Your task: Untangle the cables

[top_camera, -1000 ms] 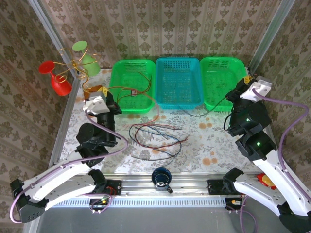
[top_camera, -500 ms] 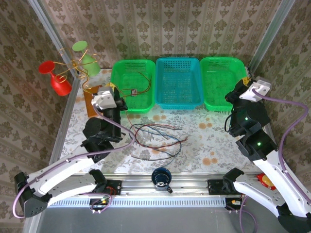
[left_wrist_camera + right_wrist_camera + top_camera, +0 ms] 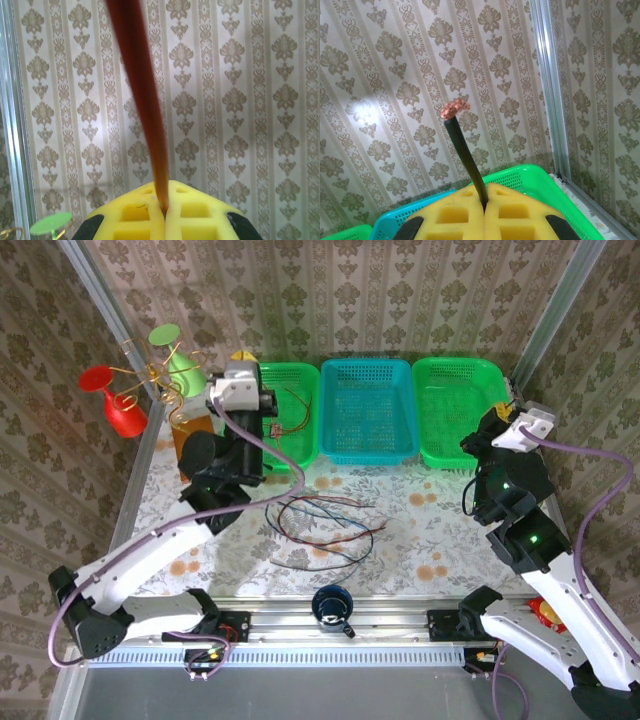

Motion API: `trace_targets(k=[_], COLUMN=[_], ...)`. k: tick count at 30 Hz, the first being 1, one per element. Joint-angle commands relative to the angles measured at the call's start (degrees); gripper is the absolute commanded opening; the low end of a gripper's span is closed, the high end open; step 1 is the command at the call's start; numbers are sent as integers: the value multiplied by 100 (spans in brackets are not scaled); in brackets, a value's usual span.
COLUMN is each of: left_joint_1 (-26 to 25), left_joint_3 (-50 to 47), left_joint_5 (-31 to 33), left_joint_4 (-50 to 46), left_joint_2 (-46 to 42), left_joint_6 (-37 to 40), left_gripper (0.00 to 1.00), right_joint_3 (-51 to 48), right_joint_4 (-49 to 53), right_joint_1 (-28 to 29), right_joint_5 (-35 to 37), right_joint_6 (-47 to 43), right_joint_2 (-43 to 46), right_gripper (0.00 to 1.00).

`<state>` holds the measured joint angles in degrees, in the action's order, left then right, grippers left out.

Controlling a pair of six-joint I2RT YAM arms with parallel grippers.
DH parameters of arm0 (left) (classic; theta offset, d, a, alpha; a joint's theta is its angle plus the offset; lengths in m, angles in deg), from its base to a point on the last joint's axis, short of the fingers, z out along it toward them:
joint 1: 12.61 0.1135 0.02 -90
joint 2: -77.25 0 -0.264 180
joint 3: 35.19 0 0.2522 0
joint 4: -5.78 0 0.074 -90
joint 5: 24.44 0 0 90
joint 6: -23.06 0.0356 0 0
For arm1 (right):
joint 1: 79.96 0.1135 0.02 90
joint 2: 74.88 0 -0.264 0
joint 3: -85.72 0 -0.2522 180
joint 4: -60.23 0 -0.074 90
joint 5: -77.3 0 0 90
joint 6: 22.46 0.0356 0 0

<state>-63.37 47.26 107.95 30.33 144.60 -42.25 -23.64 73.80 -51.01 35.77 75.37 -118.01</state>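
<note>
Next, my left gripper will tip its fingers downward, lower them inside the green basket below and release this red cable there, since the basket already holds red cable.
A loose tangle of red, dark blue and black cables lies on the flowered table in front of the baskets. My left gripper is raised over the left green basket. In the left wrist view its yellow fingers are shut on a red cable that rises out of the left gripper. More red cable lies in that basket. My right gripper hangs by the right green basket. The right gripper is shut on a black cable with a bare copper end.
A blue basket stands between the two green ones. A gold wire stand with red and green cups is at the back left, above an orange block. A dark blue cup sits at the near edge.
My left arm has lifted and swung from the table's left side back to above the left green basket, still shut on the red cable. The right arm has barely moved.
</note>
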Motion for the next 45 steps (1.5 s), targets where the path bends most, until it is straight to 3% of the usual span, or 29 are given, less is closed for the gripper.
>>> trace_targets(k=[1, 9, 15, 20, 26, 31, 37, 42, 45], left_joint_1=[255, 999, 1622, 2211, 2378, 2425, 2921, 2831, 2809], left_joint_3=[601, 1104, 531, 737, 1109, 1790, 2424, 2469, 2593], left_joint_5=[-506, -985, -1107, -1839, -2987, -3711, -5016, -4409, -4120], left_joint_4=[-187, -602, -1416, -3688, -5253, -6069, -6410, -6358, -6414], left_joint_2=[253, 1125, 1842, 2705, 3753, 4699, 5534, 5202, 4922], left_joint_6=[83, -477, -1316, -2708, -4050, -4601, -5356, -5169, -5034], left_gripper=[0, 0, 0, 0, 0, 0, 0, 41, 56], right_joint_3=[77, 139, 402, 1051, 1977, 2190, 2758, 2984, 3117], right_joint_4=[55, 58, 60, 76, 55, -675, -744, -590, -500], right_joint_1=[-23, -143, -248, -354, -399, -411, -491, -710, -935], right_joint_5=[-108, -126, -269, -478, -830, -976, -1333, -1607, -1844], right_joint_6=[101, -126, -405, -1003, -1969, -2860, -3392, -3337, -3193], right_joint_2=[33, 115, 1, -294, -722, -960, -1393, -1563, -1714], right_gripper=[0, 0, 0, 0, 0, 0, 0, 0, 0])
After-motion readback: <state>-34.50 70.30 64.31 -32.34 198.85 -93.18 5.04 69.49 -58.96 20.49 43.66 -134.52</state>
